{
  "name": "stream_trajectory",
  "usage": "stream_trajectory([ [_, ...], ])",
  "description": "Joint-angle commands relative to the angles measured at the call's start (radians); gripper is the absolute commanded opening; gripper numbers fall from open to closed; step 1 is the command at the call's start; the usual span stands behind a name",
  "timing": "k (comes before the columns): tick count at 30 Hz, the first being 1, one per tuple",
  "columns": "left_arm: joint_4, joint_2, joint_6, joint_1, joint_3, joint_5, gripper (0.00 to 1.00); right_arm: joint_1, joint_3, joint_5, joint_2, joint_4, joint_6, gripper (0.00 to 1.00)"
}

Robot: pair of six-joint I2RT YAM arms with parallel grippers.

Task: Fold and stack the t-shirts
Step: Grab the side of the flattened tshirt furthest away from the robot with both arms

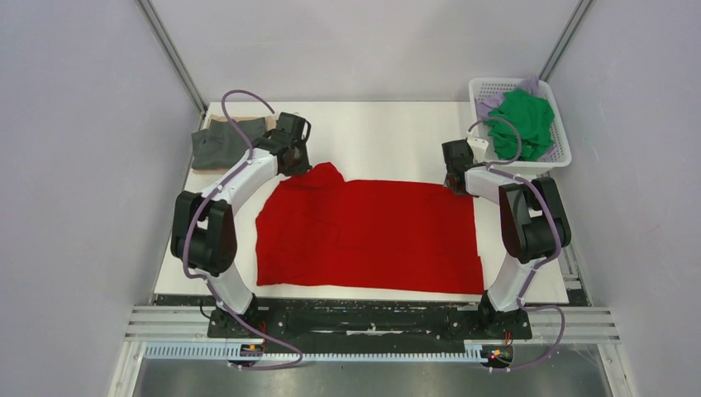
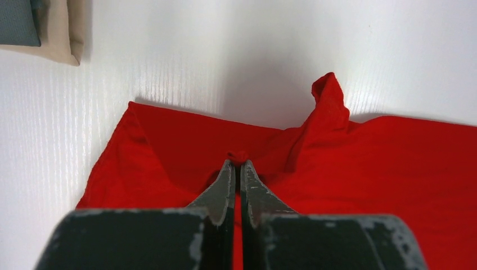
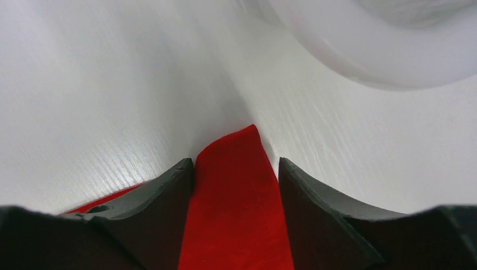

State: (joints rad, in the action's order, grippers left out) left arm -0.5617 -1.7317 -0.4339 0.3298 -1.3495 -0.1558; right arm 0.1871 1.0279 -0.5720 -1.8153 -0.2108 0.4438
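My left gripper will next move back and let go of the pinched cloth on the near part of the t-shirt, which is back from the gripper, to fold the t-shirt's far edge over.
A bright red t-shirt [image 1: 372, 236] lies spread flat mid-table. My left gripper [image 1: 296, 165] is at its far left corner, shut on a small pinch of red cloth that shows at the tips in the left wrist view [image 2: 237, 166]. A fold of the shirt [image 2: 329, 101] stands up beside it. My right gripper [image 1: 454, 184] is at the far right corner. In the right wrist view [image 3: 236, 169] its jaws stand open on either side of the red corner [image 3: 236, 214], low on the table. A folded dark grey shirt [image 1: 216, 147] lies on a tan one [image 1: 221, 121] at far left.
A white lattice basket [image 1: 562, 157] at the far right holds a green shirt [image 1: 522, 122] and a pale lilac one [image 1: 529, 85]; its rim [image 3: 365, 50] looms just past my right gripper. The grey [image 2: 19, 22] and tan [image 2: 62, 34] stack lies left of my left gripper.
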Motion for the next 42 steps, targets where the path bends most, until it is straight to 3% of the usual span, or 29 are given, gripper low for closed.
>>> stream_trajectory([
  [1, 0.046, 0.062, -0.042, 0.008, 0.028, -0.012, 0.02, -0.001, -0.006, -0.044, 0.027, -0.021, 0.032, 0.57],
  [12, 0.06, 0.112, -0.045, 0.006, 0.078, -0.022, 0.02, -0.002, 0.02, 0.012, -0.04, 0.049, 0.06, 0.35],
  [20, 0.063, 0.152, -0.05, 0.008, 0.102, -0.021, 0.02, 0.003, 0.009, 0.074, -0.016, 0.114, -0.036, 0.01],
  [29, 0.069, 0.288, -0.095, 0.009, 0.214, -0.019, 0.02, 0.043, -0.106, 0.059, 0.132, 0.203, -0.12, 0.0],
  [42, 0.021, 0.583, -0.224, 0.025, 0.458, -0.065, 0.02, 0.183, -0.298, -0.027, 0.443, 0.148, -0.17, 0.0],
])
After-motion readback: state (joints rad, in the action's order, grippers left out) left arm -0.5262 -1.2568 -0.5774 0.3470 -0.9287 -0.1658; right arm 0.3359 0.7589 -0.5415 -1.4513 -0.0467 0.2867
